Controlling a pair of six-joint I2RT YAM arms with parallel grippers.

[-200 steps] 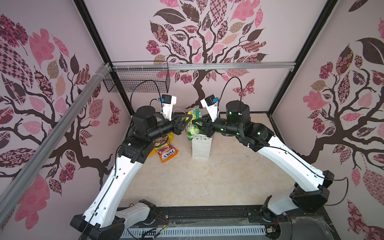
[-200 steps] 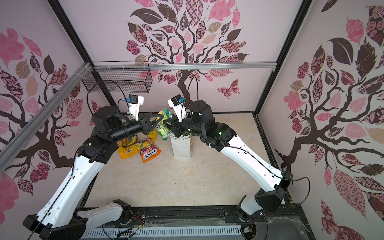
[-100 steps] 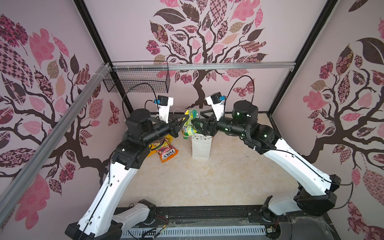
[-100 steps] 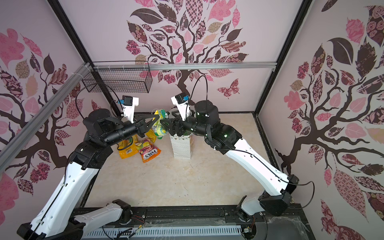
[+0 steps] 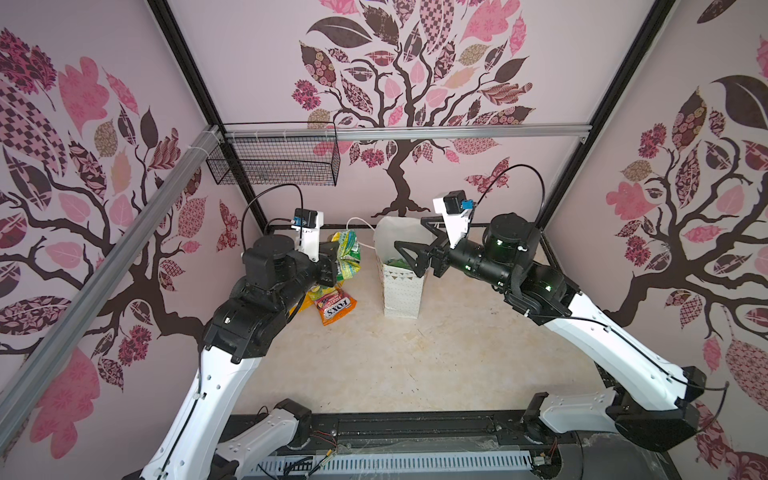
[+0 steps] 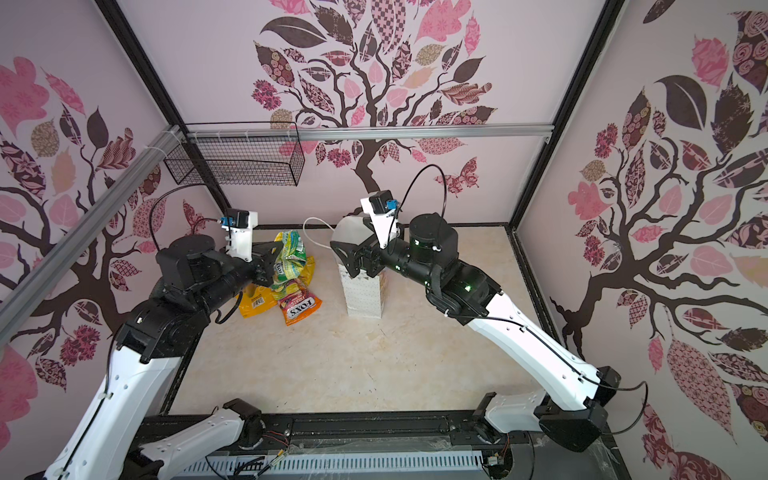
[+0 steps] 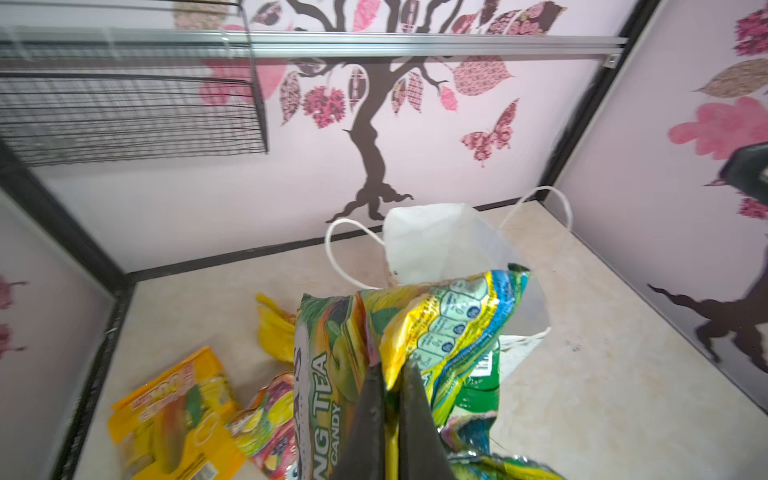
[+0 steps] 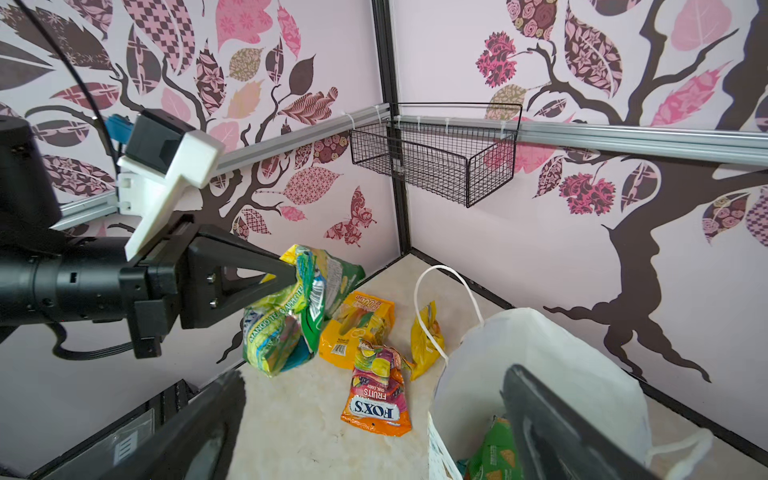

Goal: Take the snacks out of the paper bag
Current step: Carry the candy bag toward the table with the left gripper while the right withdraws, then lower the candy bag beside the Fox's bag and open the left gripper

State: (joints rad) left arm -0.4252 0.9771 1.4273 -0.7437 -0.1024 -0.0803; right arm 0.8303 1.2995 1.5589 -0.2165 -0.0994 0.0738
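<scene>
The clear spot on the bare tabletop beside the FOX'S packet (image 5: 336, 307) is below my left gripper, so next the gripper will move down, turn its fingers downward and release the yellow-green packet there.
The white paper bag (image 5: 401, 291) (image 6: 361, 293) (image 7: 436, 245) (image 8: 548, 357) stands upright mid-table, mouth open. A green packet (image 8: 494, 453) lies inside it. My left gripper (image 5: 338, 259) (image 6: 274, 259) (image 7: 390, 374) is shut on a crumpled yellow-green snack packet (image 5: 349, 257) (image 6: 291, 257) (image 7: 440, 324) (image 8: 286, 328), held in the air left of the bag. My right gripper (image 5: 409, 232) (image 6: 349, 237) (image 8: 374, 372) hangs open over the bag's mouth, holding nothing. On the table left of the bag lie an orange FOX'S packet (image 5: 336, 307) (image 6: 299, 309) (image 8: 376, 399) and two yellow packets (image 8: 357, 328) (image 8: 426, 336).
A black wire basket (image 5: 274, 162) (image 6: 237, 162) hangs on the back wall's rail at the left corner. Patterned walls close in the table on three sides. The bag's cord handles (image 7: 336, 249) stick out sideways.
The right gripper let go of the yellow-green packet, opened wide and drew back to the right. The left gripper closed on that packet and carried it left, away from the bag.
</scene>
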